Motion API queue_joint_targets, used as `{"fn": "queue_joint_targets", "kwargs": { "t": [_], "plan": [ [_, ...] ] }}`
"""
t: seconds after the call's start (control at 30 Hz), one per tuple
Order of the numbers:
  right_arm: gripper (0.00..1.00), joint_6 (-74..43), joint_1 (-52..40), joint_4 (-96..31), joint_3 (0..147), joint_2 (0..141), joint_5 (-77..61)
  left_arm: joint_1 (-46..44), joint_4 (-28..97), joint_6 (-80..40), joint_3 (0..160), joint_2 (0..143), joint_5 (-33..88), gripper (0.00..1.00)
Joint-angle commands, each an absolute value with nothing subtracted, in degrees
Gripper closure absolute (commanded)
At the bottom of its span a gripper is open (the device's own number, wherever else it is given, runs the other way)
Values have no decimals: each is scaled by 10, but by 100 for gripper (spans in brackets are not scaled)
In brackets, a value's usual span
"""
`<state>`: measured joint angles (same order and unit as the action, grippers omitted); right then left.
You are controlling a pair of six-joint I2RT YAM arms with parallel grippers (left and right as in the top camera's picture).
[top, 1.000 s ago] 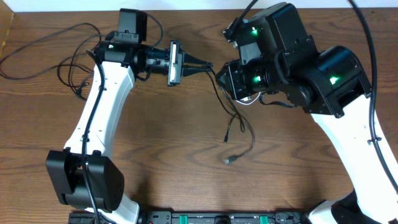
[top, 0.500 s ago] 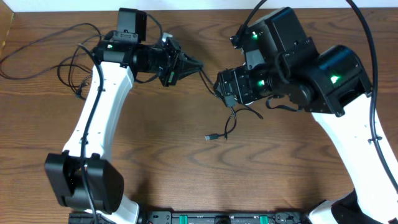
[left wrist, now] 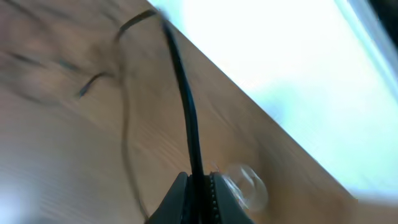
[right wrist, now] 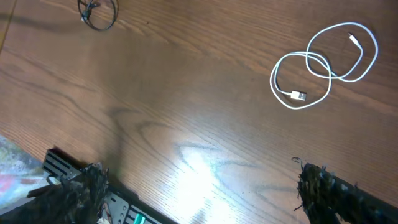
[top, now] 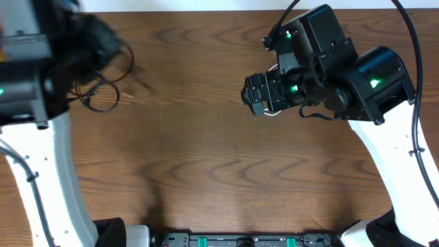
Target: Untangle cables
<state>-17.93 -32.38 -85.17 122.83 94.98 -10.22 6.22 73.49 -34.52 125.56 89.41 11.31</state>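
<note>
My left gripper lowers its black cable down to the looped black cables below next and releases it, since it is still held above the table.
A thin black cable (left wrist: 186, 112) runs up out of my left gripper (left wrist: 199, 186), which is shut on it; the view is blurred. From overhead the left arm is a dark smear at the far left, and black cables (top: 103, 96) lie looped beside it. My right gripper (right wrist: 205, 190) hangs open above bare wood, with nothing between its fingers (right wrist: 329, 186). The white cable (right wrist: 323, 62) lies by itself in two loose loops. A black cable loop (right wrist: 96, 15) shows far off in the right wrist view. Overhead, the right gripper (top: 257, 96) hides most of the white cable.
A black rail with green connectors (top: 240, 240) runs along the table's front edge and also shows as the rail (right wrist: 74, 171) in the right wrist view. A thick black wire (top: 411, 68) hangs by the right arm. The table's back edge (left wrist: 261, 106) meets a bright wall.
The left arm has swept fast to the far left, dragging the black cables away from the centre. The right gripper has opened and let go of them.
</note>
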Motion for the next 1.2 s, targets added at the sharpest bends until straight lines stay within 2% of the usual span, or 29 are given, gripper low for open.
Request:
{"fn": "queue_joint_targets", "kwargs": {
  "t": [0.0, 0.2, 0.33, 0.47, 0.67, 0.87, 1.03, 1.17],
  "plan": [
    [3, -171, -322, -853, 1228, 948, -98, 121, 744, -301, 1258, 906, -22, 93],
    [1, -170, -322, -853, 1228, 948, -97, 197, 746, -314, 1258, 906, -25, 92],
    [1, -171, -322, -853, 1228, 948, -98, 233, 746, -333, 1250, 907, -136, 93],
    [1, -170, -322, -853, 1228, 948, -98, 247, 748, -333, 1229, 920, -216, 92],
    [1, -153, -323, -858, 1228, 948, -97, 248, 750, -330, 1228, 964, -239, 92],
    [1, -140, -323, -864, 1228, 948, -95, 249, 741, -330, 1228, 1011, -354, 93],
    [1, -118, -323, -866, 1228, 948, -94, 251, 686, -230, 1228, 1059, -418, 93],
    [1, -114, -323, -868, 1228, 948, -93, 264, 652, -199, 1228, 1091, -457, 93]
  ]
}}
